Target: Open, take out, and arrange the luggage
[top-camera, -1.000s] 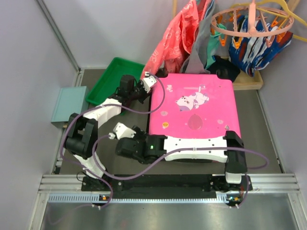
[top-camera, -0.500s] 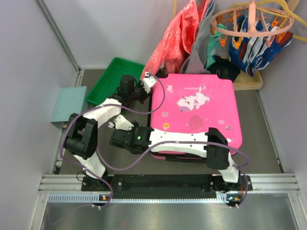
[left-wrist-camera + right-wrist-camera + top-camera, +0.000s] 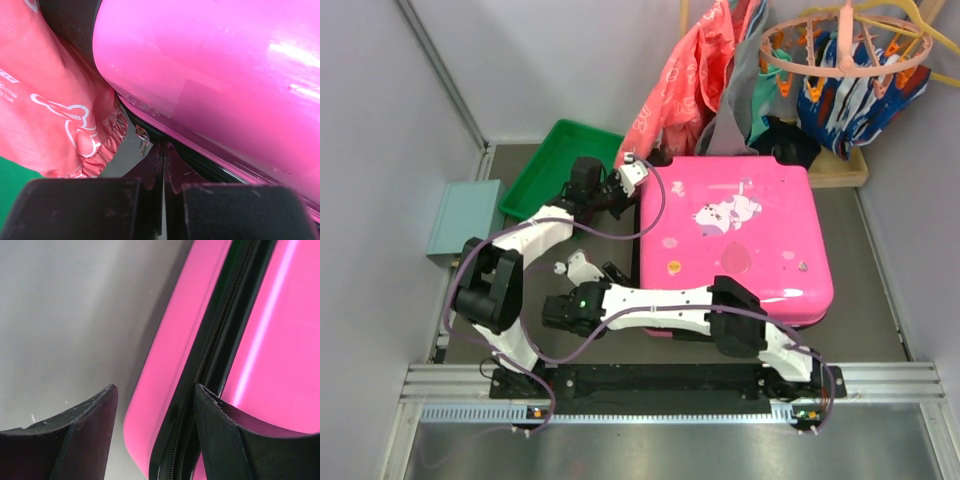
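Observation:
My right gripper moves toward the luggage [image 3: 740,235] next, onto the black zip seam by its near corner [image 3: 635,279], since the gripper's fingers mostly span pink shell.
The hot-pink luggage [image 3: 740,235] lies flat and closed, cartoon stickers facing up. My left gripper [image 3: 625,188] is at its far left corner. In the left wrist view the fingers [image 3: 155,165] are pressed together against the black zip seam under the pink shell [image 3: 215,65]. A small metal zip pull [image 3: 143,139] hangs just left of the tips. My right gripper [image 3: 608,274] is at the near left corner, open. In the right wrist view its fingertips [image 3: 100,405] straddle the pink corner and the undone zip [image 3: 200,375] without touching.
A green tray [image 3: 555,165] and a pale-teal box [image 3: 465,215] stand to the left. Red fabric [image 3: 670,90] hangs behind the left corner and shows in the left wrist view [image 3: 55,100]. A round peg hanger [image 3: 845,50] and dark clothes hang at the back right.
The right arm has moved lower at the suitcase's near left corner. The suitcase has slid a little to the right. The left gripper has stayed at the far corner.

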Available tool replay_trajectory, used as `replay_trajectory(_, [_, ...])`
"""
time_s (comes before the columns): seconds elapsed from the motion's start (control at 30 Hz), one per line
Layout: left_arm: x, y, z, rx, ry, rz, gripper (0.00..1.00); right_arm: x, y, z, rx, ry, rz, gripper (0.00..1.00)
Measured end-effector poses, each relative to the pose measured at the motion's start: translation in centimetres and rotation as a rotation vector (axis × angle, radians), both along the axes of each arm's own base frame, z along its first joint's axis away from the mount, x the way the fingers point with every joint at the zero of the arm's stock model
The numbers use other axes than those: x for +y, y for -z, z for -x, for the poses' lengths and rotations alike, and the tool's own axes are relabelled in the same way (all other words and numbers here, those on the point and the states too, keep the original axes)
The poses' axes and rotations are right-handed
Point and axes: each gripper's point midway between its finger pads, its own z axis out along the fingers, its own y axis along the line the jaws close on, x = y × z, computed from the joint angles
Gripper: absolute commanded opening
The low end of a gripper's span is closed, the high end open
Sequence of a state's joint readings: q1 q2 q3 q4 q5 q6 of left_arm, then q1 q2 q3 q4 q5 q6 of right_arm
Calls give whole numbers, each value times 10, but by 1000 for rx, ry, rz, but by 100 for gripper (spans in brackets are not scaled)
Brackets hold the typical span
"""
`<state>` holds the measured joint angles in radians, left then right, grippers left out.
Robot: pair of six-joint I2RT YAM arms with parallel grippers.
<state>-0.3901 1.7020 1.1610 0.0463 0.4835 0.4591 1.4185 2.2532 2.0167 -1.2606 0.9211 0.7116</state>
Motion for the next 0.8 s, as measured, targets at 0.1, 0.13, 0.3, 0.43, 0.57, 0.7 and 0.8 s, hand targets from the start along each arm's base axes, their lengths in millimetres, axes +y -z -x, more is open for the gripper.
replay_trajectory(0.1, [-1, -1, 2, 0, 10, 0, 0, -7, 2, 1, -16, 17, -12, 56])
replay_trajectory(0.13, [-2, -1, 2, -1, 14, 0, 0, -12, 3, 3, -11, 15, -3, 53])
replay_trajectory(0.3, [-5, 0, 5, -8, 29, -11, 0, -34, 9, 16, 78, -83, 140, 14])
replay_trajectory(0.43, [-1, -3, 5, -26, 31, -25, 0, -30, 7, 22, 137, -171, 132, 0])
replay_trajectory(0.57, [12, -11, 10, -45, 28, -46, 0, -32, 8, 41, 228, -266, 88, 0])
replay_trajectory(0.7, [30, -13, 16, -46, 17, -80, 0, -43, 10, 78, 366, -401, 72, 0])
replay_trajectory(0.8, [45, -8, 26, -32, 14, -111, 0, -55, 11, 106, 465, -490, 73, 0])
